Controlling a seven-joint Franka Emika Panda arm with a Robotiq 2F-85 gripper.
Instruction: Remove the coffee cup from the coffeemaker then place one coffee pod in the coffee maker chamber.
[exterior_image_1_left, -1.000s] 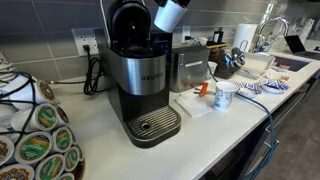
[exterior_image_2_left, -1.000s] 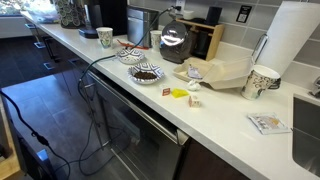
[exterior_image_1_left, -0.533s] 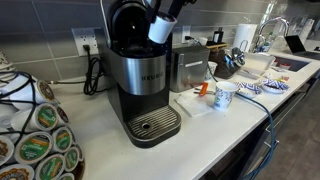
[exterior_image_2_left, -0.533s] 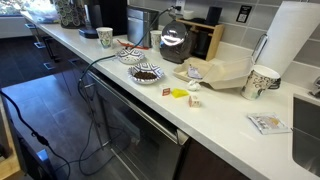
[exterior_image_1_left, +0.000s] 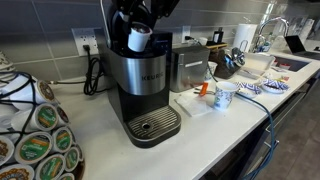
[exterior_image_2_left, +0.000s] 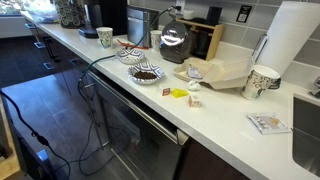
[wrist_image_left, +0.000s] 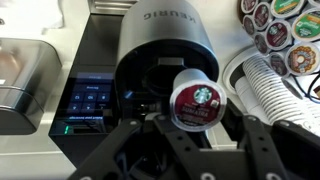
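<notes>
My gripper moves down and toward the steel box next and releases the pod in the chamber, since that lies below it, left in the wrist view.
The steel and black Keurig coffeemaker stands with its lid up; its drip tray holds nothing. My gripper is shut on a coffee pod and holds it just above the open top. In the wrist view the pod has a dark red Starbucks lid. There it sits between my fingers, right over the dark pod chamber. The white coffee cup with a blue pattern stands on the counter away from the machine. It also shows in an exterior view.
A pod carousel stands at the counter's near left, also seen in the wrist view beside stacked white cups. A steel box sits against the machine. Bowls, a paper cup and paper towels line the counter.
My gripper has moved down and to the left with the pod, from high beside the lid to just above the open chamber.
</notes>
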